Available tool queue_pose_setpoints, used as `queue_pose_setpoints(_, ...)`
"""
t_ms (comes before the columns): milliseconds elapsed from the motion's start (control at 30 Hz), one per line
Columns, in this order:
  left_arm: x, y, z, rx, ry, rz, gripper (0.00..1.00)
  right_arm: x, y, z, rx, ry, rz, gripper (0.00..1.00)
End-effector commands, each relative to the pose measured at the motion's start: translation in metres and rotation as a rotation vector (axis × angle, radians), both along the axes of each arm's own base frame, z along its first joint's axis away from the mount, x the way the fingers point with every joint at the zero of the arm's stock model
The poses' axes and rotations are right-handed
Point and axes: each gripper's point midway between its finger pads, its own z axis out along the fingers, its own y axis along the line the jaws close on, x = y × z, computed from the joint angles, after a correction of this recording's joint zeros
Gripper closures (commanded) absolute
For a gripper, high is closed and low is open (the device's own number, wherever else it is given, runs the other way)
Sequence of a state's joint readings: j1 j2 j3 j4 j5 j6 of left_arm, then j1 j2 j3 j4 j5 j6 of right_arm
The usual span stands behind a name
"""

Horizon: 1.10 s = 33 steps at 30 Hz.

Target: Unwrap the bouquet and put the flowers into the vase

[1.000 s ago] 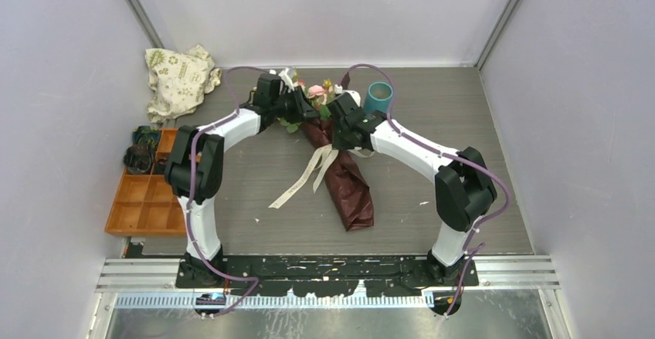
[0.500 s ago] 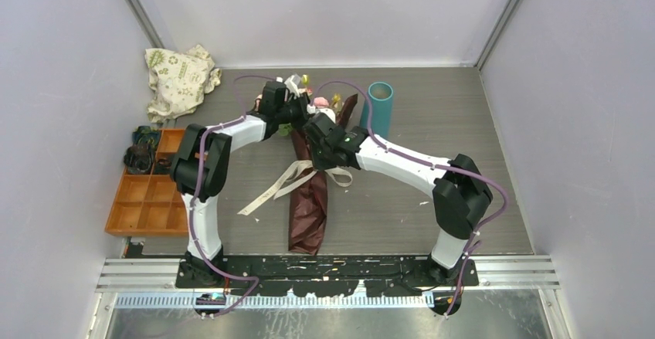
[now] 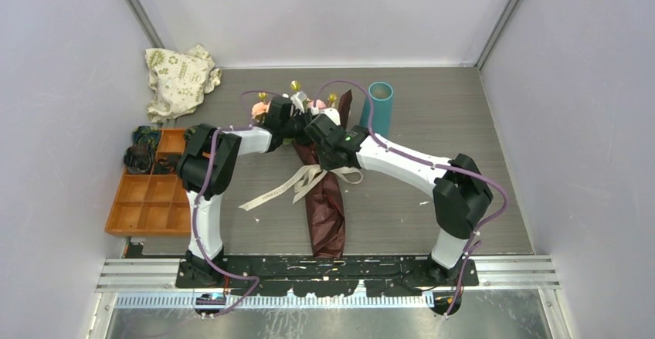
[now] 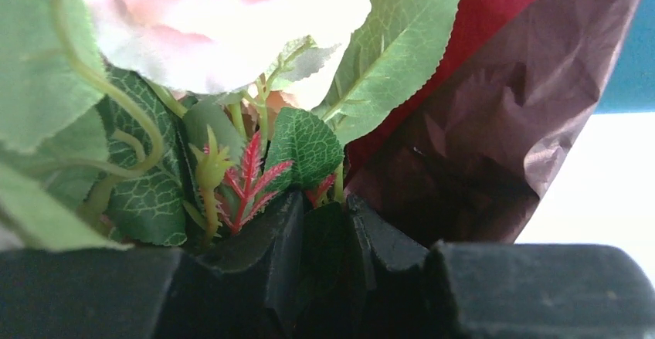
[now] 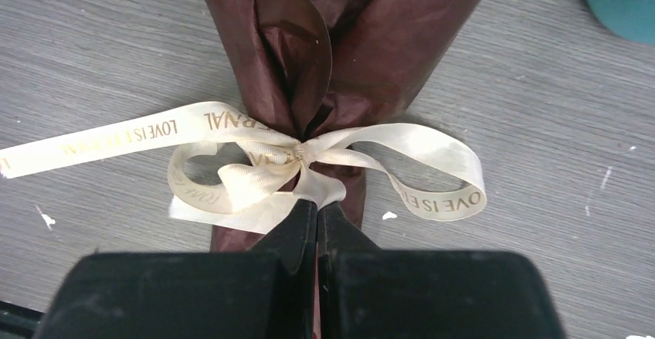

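My right gripper is at the bouquet and needs to move up and away from it next, to the right in the top view, because the ribbon's bow [image 3: 317, 171] [image 5: 304, 154] still holds the wrapping paper together.
The bouquet [image 3: 324, 200] lies mid-table, its dark red wrapping paper [image 5: 386, 53] pointing toward the arm bases. A cream ribbon [image 5: 255, 169] is tied in a bow round it, one tail trailing left. My right gripper [image 5: 317, 206] is shut on a fold of the ribbon just below the knot; in the top view it [image 3: 330, 161] sits over the wrap. My left gripper [image 4: 324, 204] is shut on the stems of the flowers [image 4: 224, 22] among the leaves. It [image 3: 297, 123] is at the bouquet's head. The teal vase [image 3: 378, 107] stands just right of the flowers.
A white cloth bag with green print [image 3: 179, 80] lies at the far left corner. An orange compartment tray [image 3: 147, 200] with dark rosettes [image 3: 140, 154] sits along the left side. Pale walls enclose the table on three sides.
The bouquet's wrapped tail swung left, then partly back toward the middle. Both grippers shifted toward the near side with it, and so did the flower heads.
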<state>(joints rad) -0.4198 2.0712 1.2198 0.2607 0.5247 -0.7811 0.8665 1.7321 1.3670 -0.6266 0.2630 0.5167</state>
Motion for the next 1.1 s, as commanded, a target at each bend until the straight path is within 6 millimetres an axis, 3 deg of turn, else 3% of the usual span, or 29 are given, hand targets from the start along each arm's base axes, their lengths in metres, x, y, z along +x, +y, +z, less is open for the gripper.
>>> queue_pose_setpoints(0,-0.012,-0.009,-0.023,0.007,0.023,-0.017,0.72,0.020,-0.007,0.064,0.027,-0.159,-0.029,0.99)
queue_pose_setpoints(133,-0.014,-0.013,-0.043,0.037,0.042,-0.015,0.73,0.021,-0.016,0.102,0.045,-0.225,-0.038,0.99)
queue_pose_setpoints(400,-0.018,-0.010,-0.080,0.069,0.094,-0.005,0.74,0.019,-0.060,0.208,0.090,-0.452,-0.126,0.99)
queue_pose_setpoints(667,-0.020,-0.007,-0.102,0.092,0.123,0.003,0.75,0.000,-0.141,0.301,0.096,-0.686,-0.327,0.99)
queue_pose_setpoints(967,-0.021,-0.003,-0.101,0.108,0.115,0.009,0.76,-0.031,-0.226,0.319,-0.042,-0.779,-0.559,0.99)
queue_pose_setpoints(1067,-0.022,-0.002,-0.086,0.106,0.096,0.005,0.77,-0.039,-0.245,0.317,-0.080,-0.784,-0.616,0.98)
